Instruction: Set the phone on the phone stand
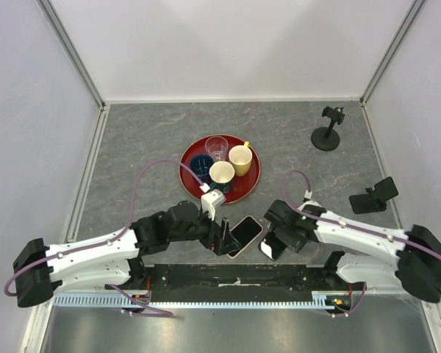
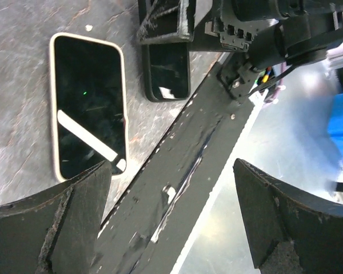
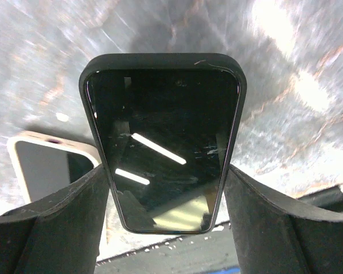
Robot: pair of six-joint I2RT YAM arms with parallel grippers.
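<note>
The black phone is to the right of my left gripper in the top view. My left gripper will move right next and close on the black phone's exposed near end [image 1: 270, 248] [image 2: 169, 87].
A black phone [image 3: 163, 142] sits between my right gripper's [image 3: 166, 197] fingers, which press on both of its long sides at its near end. In the top view this gripper [image 1: 273, 241] holds the phone [image 1: 270, 248] low over the table's near edge. A second phone in a cream case [image 1: 245, 235] lies flat just left of it, also in the left wrist view [image 2: 88, 108]. My left gripper [image 1: 224, 239] is open and empty beside the cream phone. A round-base phone stand [image 1: 326, 131] is at the far right, and a folding black stand [image 1: 373, 196] lies nearer.
A red tray [image 1: 256, 180] with a glass [image 1: 216, 147], a yellow mug [image 1: 240, 159], a white cup [image 1: 221, 175] and a dark cup [image 1: 201, 165] sits mid-table behind the grippers. The black mounting rail [image 1: 235, 276] runs along the near edge. White walls enclose three sides.
</note>
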